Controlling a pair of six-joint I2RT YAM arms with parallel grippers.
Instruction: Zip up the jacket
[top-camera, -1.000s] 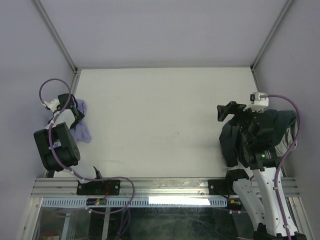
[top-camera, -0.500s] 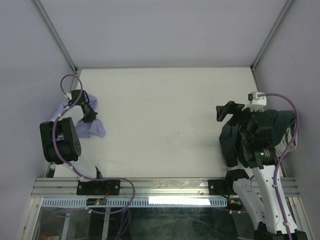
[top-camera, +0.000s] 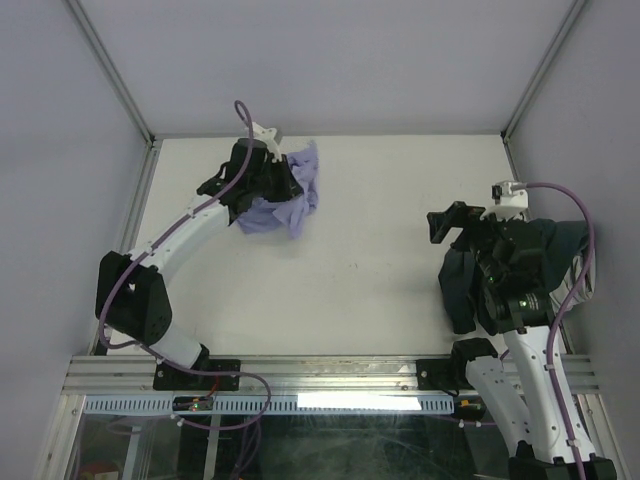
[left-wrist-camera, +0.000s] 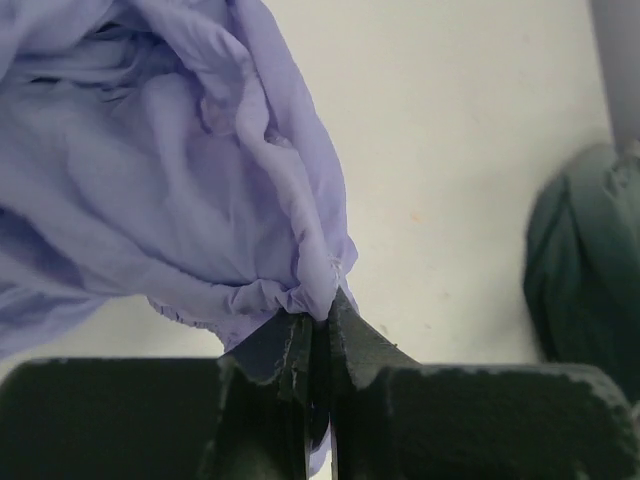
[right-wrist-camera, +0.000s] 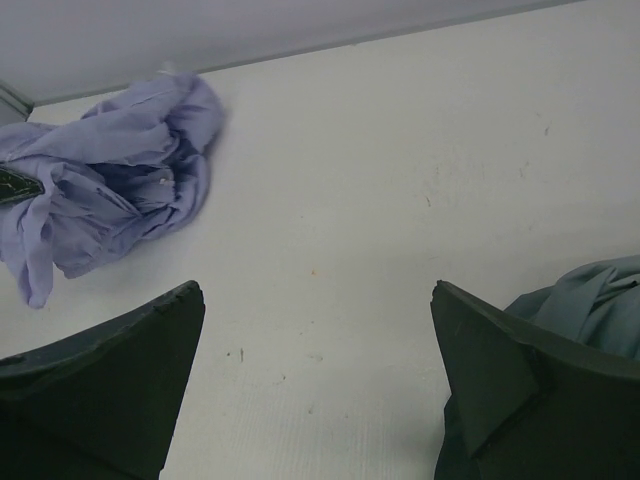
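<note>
I will move my right gripper to the left in the top view, down to the loose edge of the jacket, because my left gripper holds only the opposite part of the jacket.
The lavender jacket hangs bunched and wrinkled at the back left of the white table. My left gripper is shut on it. In the left wrist view the closed fingertips pinch a gathered edge of the jacket, and the rest of the fabric spreads up and to the left. No zipper shows in any view. My right gripper stands wide open over the right side of the table, far from the jacket. Nothing lies between its fingers.
A dark grey-green garment lies bunched at the right edge under my right arm, also visible as a green bundle in the left wrist view. Grey walls and metal posts enclose the table. A metal rail runs along the near edge.
My left gripper closed on the jacket at the far left edge. The arm then swung up and right, carrying the jacket to the back left. The right arm barely moved.
</note>
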